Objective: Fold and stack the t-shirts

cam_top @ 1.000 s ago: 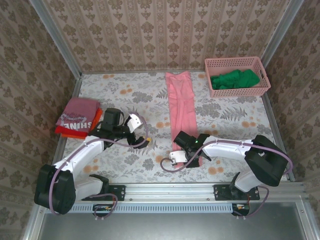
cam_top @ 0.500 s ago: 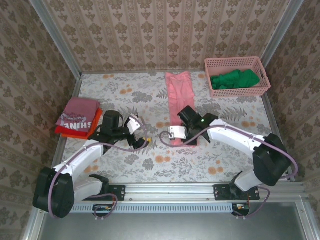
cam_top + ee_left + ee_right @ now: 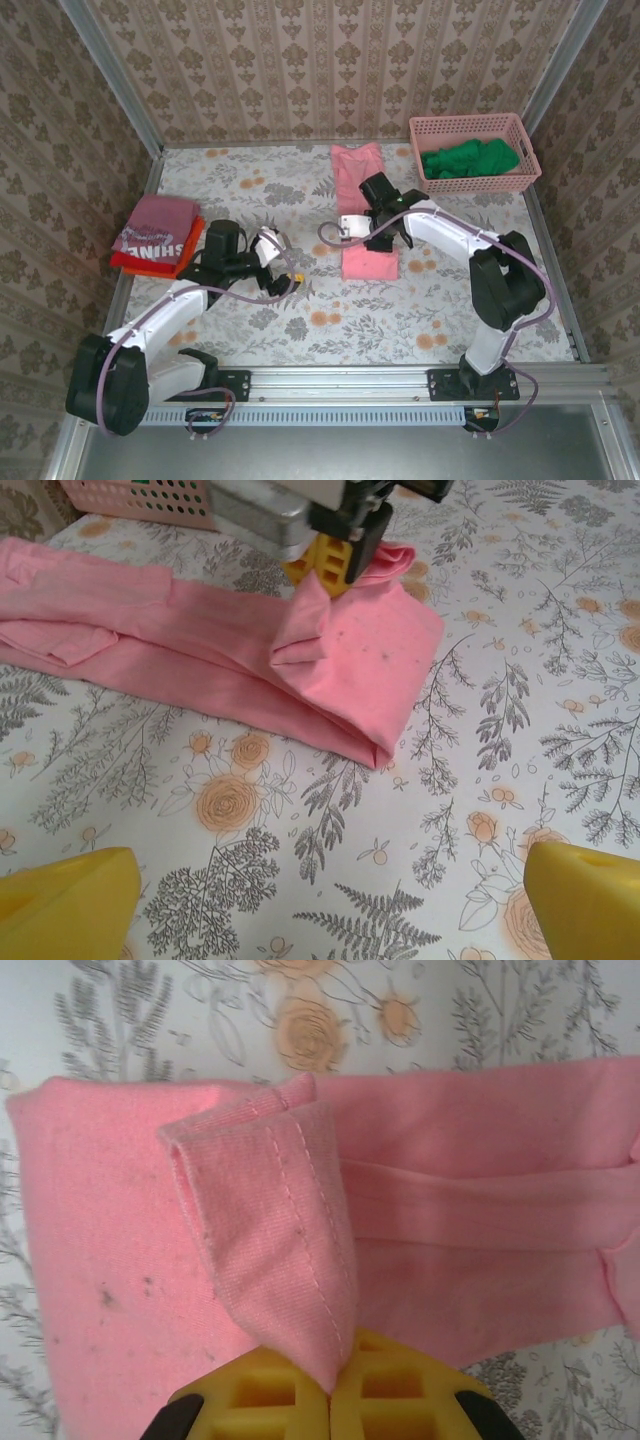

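Observation:
The pinched hem of the pink t-shirt in my right gripper still hangs short of the t-shirt's far end. My right gripper will next carry the hem outward, lower it onto the t-shirt and release it.
A salmon-pink t-shirt [image 3: 362, 195] lies as a long narrow strip up the middle of the table, its near end doubled back over itself. My right gripper [image 3: 379, 222] hovers above that fold, shut on the hem. In the right wrist view the yellow fingertips [image 3: 300, 1400] pinch a stitched corner of the pink cloth [image 3: 270, 1230]. In the left wrist view the same gripper [image 3: 335, 560] lifts the hem off the shirt [image 3: 340, 670]. My left gripper [image 3: 285, 268] is open over bare table left of the shirt, its fingertips [image 3: 65, 905] wide apart. A dusty-red lettered t-shirt [image 3: 155, 228] sits folded on an orange-red one [image 3: 130, 262] at the left.
A pink lattice basket [image 3: 465, 122] holding green cloth [image 3: 470, 160] stands at the far right corner, close to the shirt's far end. The floral tablecloth [image 3: 300, 330] is bare between the arms and along the near edge. Metal rails frame the table.
My right gripper has carried the shirt's near end away from the front edge toward the far side, doubling the strip over itself. The left arm has barely shifted.

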